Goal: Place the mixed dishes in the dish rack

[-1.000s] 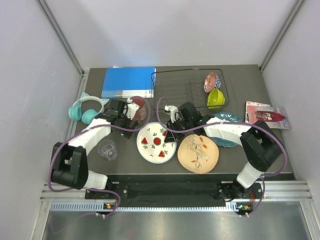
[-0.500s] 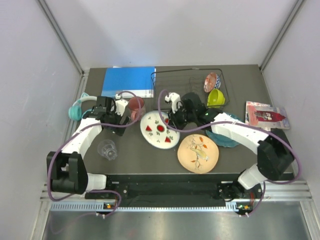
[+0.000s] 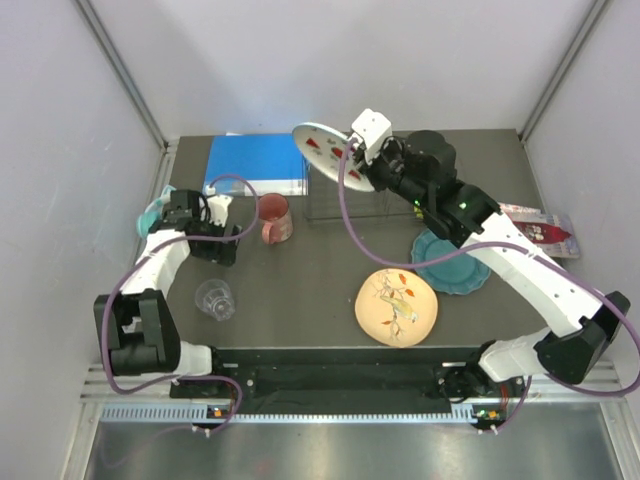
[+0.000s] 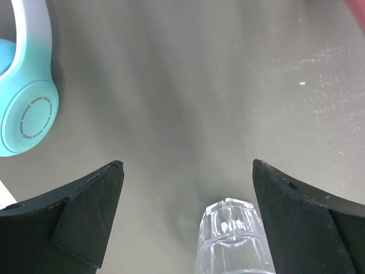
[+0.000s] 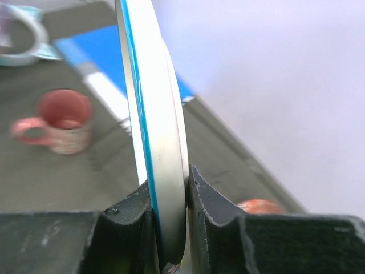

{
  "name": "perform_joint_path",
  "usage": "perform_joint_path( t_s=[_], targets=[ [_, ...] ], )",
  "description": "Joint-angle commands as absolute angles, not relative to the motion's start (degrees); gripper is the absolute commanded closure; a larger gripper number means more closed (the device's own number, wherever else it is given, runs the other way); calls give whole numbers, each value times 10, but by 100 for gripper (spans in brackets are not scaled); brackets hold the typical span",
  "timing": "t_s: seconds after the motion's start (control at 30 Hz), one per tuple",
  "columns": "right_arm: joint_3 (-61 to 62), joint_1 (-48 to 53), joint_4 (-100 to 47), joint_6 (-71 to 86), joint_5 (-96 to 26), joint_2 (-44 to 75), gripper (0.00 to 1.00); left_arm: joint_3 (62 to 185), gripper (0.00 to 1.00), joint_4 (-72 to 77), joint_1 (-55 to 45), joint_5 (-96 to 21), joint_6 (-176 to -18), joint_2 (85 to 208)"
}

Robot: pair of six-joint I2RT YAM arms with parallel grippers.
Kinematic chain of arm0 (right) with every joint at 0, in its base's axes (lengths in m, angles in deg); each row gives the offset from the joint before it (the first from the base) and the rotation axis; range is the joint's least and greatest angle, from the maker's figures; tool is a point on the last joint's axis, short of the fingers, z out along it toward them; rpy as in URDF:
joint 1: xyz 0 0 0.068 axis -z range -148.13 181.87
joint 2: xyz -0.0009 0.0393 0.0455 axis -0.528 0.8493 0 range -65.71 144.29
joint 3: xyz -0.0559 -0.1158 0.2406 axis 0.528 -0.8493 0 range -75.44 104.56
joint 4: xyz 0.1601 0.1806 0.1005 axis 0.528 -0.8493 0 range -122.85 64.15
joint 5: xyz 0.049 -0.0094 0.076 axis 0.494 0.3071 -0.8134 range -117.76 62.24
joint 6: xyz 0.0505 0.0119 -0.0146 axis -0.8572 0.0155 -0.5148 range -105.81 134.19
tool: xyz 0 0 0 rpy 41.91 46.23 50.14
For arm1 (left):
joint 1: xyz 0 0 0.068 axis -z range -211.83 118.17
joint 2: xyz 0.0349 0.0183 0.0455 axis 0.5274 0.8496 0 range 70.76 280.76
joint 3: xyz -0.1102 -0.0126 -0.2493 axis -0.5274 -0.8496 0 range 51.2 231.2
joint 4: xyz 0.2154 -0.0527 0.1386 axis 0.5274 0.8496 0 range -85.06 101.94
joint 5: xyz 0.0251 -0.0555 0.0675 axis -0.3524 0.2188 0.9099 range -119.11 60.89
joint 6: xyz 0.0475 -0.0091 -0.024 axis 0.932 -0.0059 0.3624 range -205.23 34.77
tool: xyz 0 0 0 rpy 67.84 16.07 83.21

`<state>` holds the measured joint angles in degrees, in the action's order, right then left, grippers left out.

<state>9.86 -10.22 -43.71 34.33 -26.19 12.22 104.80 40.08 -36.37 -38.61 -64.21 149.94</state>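
Note:
The white plate must turn upright in my right gripper, then go down into the black wire dish rack [image 3: 354,199].
My right gripper [image 3: 352,160] is shut on the rim of the white plate with red-and-green marks [image 3: 322,148], held high and tilted over the back of the table; in the right wrist view the plate [image 5: 151,103] stands edge-on between the jaws. The black wire dish rack [image 3: 328,205] lies below, mostly hidden by the right arm. My left gripper [image 3: 222,246] is open above the table, and the clear glass [image 3: 215,298] shows just below its fingers in the left wrist view [image 4: 231,240]. The red mug [image 3: 275,218] stands beside it. The peach plate [image 3: 397,307] and teal scalloped plate [image 3: 450,262] lie front right.
The blue book [image 3: 250,160] lies at the back left. The teal headphones [image 4: 25,108] sit left of my left gripper. A red packet [image 3: 540,228] lies at the right edge. A blurred orange-red shape [image 5: 259,205] shows behind the plate; the lime bowl is hidden.
My right gripper has lifted the white plate off the table and carried it up and back over the rack. My left gripper has drawn back left.

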Motion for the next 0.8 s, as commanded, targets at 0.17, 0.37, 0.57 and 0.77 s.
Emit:
perform_joint_path(
  t_s=[0.17,0.37,0.57,0.77],
  targets=[
    [76,-83,-196,674,-71,144,100,1095,1,376,-447,-441,-660,1556],
    [67,-50,-176,810,-63,180,100,1141,1,384,-507,-486,-677,1622],
    [46,-17,-197,897,-60,206,100,1154,1,378,-513,-512,-696,1639],
    [56,13,-228,914,-94,238,100,1162,1,377,-514,-527,-714,1654]
  ],
)
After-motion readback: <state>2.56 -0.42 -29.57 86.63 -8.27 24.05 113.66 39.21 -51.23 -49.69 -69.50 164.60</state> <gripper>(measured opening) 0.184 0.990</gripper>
